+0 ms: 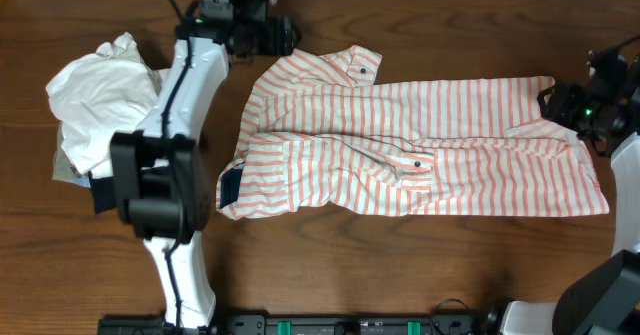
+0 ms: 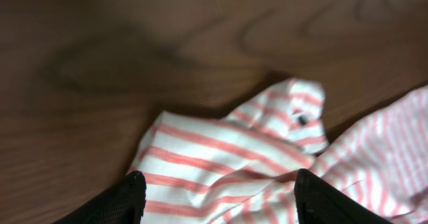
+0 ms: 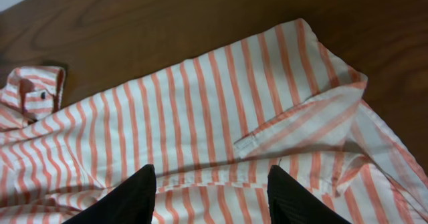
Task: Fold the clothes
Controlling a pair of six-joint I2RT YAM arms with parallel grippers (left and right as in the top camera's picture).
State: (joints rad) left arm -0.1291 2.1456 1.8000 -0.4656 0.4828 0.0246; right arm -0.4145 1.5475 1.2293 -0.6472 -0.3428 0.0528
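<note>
The cuff juts out below my left gripper to its right in the overhead view, so its fingers should lower that way next onto cloth [image 1: 350, 69] beside the button.
The white shirt with salmon-orange stripes [image 1: 420, 140] lies spread across the middle of the wooden table, its dark blue label patch [image 1: 230, 185] at the lower left. My left gripper [image 1: 275, 35] is open above the shirt's upper left corner; in the left wrist view the striped cloth [image 2: 227, 157] lies between and below the open fingers [image 2: 217, 200]. My right gripper [image 1: 565, 103] is open over the shirt's upper right corner; the right wrist view shows the striped cloth [image 3: 187, 117] under the open fingers [image 3: 210, 197], which hold nothing.
A plain white garment [image 1: 100, 100] is heaped at the left of the table, by the left arm. Bare brown wood [image 1: 400, 245] runs along the front of the table, below the shirt. The arm bases stand at the front edge.
</note>
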